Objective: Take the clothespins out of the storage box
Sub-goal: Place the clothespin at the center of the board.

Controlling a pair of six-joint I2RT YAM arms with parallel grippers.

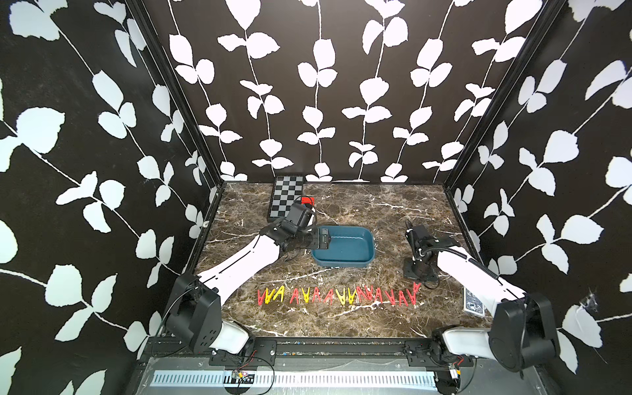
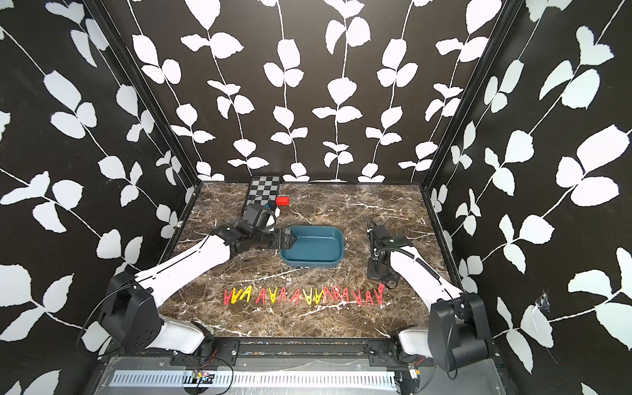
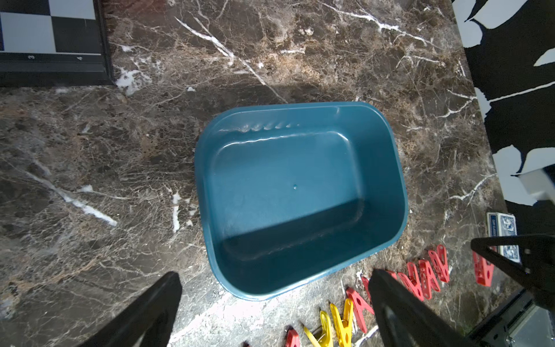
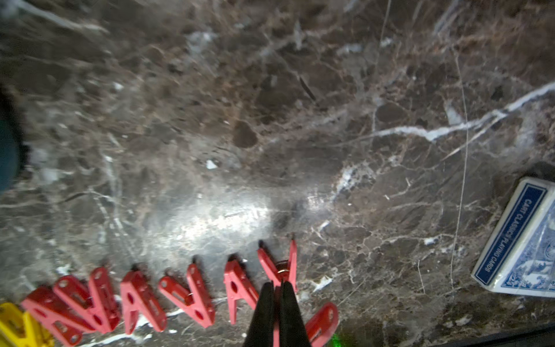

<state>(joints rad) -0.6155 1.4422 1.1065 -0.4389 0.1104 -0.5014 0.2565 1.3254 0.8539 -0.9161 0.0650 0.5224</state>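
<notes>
The spot below is free, so my right gripper will go down to bare marble past the row's end and let go of the red clothespin.
The storage box (image 1: 342, 264) (image 2: 311, 264) is a shallow teal tray at mid-table, and in the left wrist view the box (image 3: 300, 186) holds nothing. Several red and yellow clothespins (image 1: 337, 295) (image 2: 304, 295) lie in a row on the marble in front of it. My left gripper (image 1: 325, 237) (image 2: 289, 237) (image 3: 274, 273) hangs open over the box's left rim, with nothing between its fingers. My right gripper (image 4: 277, 288) (image 1: 418, 284) is at the row's right end, shut on a red clothespin (image 4: 288, 264) (image 2: 380, 290) standing up from the table.
A checkered board (image 1: 285, 196) lies at the back left with a small red block (image 2: 282, 201) beside it. A blue card deck (image 4: 519, 240) (image 1: 473, 301) lies at the right, near my right arm. Patterned walls close in three sides.
</notes>
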